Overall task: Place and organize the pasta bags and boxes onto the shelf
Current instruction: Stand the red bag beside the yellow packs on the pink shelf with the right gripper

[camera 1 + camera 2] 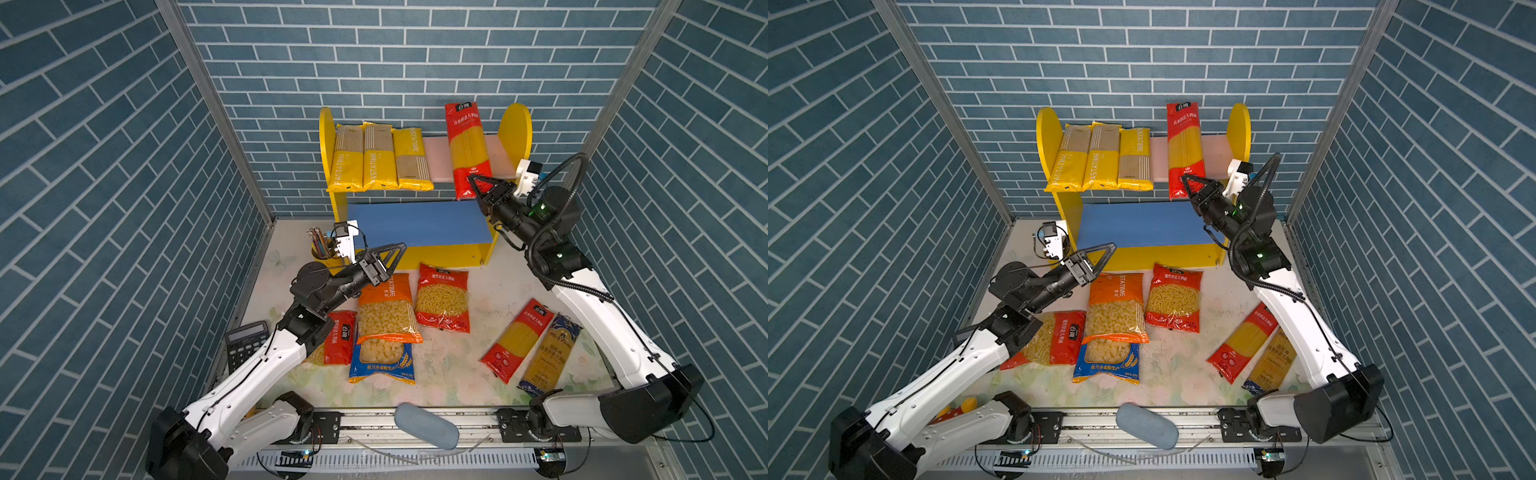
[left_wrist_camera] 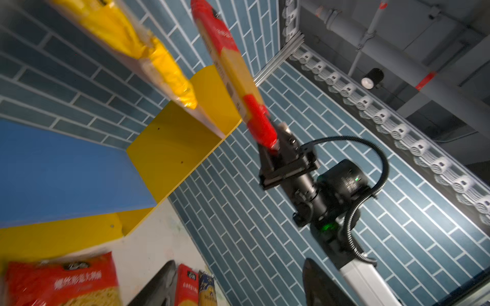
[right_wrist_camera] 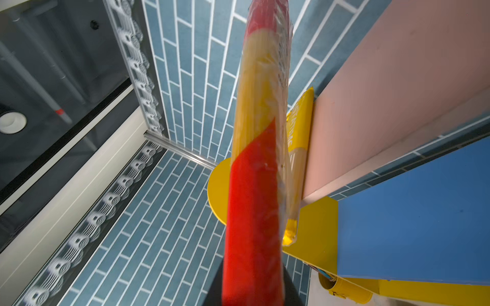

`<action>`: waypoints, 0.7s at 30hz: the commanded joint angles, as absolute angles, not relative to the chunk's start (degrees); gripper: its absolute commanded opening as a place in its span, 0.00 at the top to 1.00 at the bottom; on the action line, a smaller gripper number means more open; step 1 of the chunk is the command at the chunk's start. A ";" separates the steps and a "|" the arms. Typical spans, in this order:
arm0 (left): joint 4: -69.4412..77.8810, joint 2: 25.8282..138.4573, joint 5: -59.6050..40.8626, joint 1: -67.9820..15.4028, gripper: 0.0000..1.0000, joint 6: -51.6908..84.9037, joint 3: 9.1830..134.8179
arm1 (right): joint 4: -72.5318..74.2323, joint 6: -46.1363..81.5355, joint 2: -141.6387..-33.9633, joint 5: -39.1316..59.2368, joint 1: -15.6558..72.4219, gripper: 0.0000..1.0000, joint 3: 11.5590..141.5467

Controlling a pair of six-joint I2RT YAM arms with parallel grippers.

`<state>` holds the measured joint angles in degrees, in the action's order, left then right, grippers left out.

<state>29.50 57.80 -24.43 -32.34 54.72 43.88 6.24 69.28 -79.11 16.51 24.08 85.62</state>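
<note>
My right gripper moves toward the yellow PASTATIME packs next, lowers the red spaghetti pack and releases it. The shelf's pink strip (image 1: 439, 160) (image 3: 324, 145) beside the packs is bare, so the pack goes there.
The shelf (image 1: 436, 162) (image 1: 1214, 156) has three yellow PASTATIME packs (image 1: 378, 156) lying on the left of its pink upper board; its blue lower board (image 1: 415, 224) is bare. My right gripper (image 1: 471, 179) (image 1: 1185, 178) (image 3: 252, 291) is shut on the lower end of a red spaghetti pack (image 1: 467, 149) (image 3: 259, 159) (image 2: 233, 69), which stands steeply over the board's right part. My left gripper (image 1: 400, 250) (image 1: 1111, 249) (image 2: 238, 288) is open and holds nothing, above the top of an orange macaroni bag (image 1: 386, 307).
On the table lie a red fusilli bag (image 1: 442, 299), a blue macaroni bag (image 1: 382, 361), a red bag (image 1: 338, 340) partly under my left arm, a red spaghetti pack (image 1: 517, 338) and a dark-blue one (image 1: 550, 353). A pencil cup (image 1: 324, 249) and calculator (image 1: 245, 340) stand left.
</note>
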 commanded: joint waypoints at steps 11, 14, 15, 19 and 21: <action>23.70 48.49 -20.32 -33.14 0.25 54.44 34.10 | 3.97 74.58 -92.77 21.17 23.35 1.00 103.87; 24.15 49.05 -20.22 -33.28 0.25 54.49 34.08 | 5.75 76.72 -94.48 22.30 23.62 1.00 103.62; 24.46 49.48 -20.35 -33.30 0.25 54.52 34.18 | 6.36 77.52 -95.10 22.71 23.74 1.00 103.57; 26.25 51.56 -20.75 -33.95 0.25 54.65 34.54 | 8.62 79.86 -97.02 23.47 24.75 1.00 103.46; 26.87 52.38 -20.75 -34.18 0.25 54.66 34.54 | 8.91 80.07 -97.29 23.16 25.35 1.00 103.20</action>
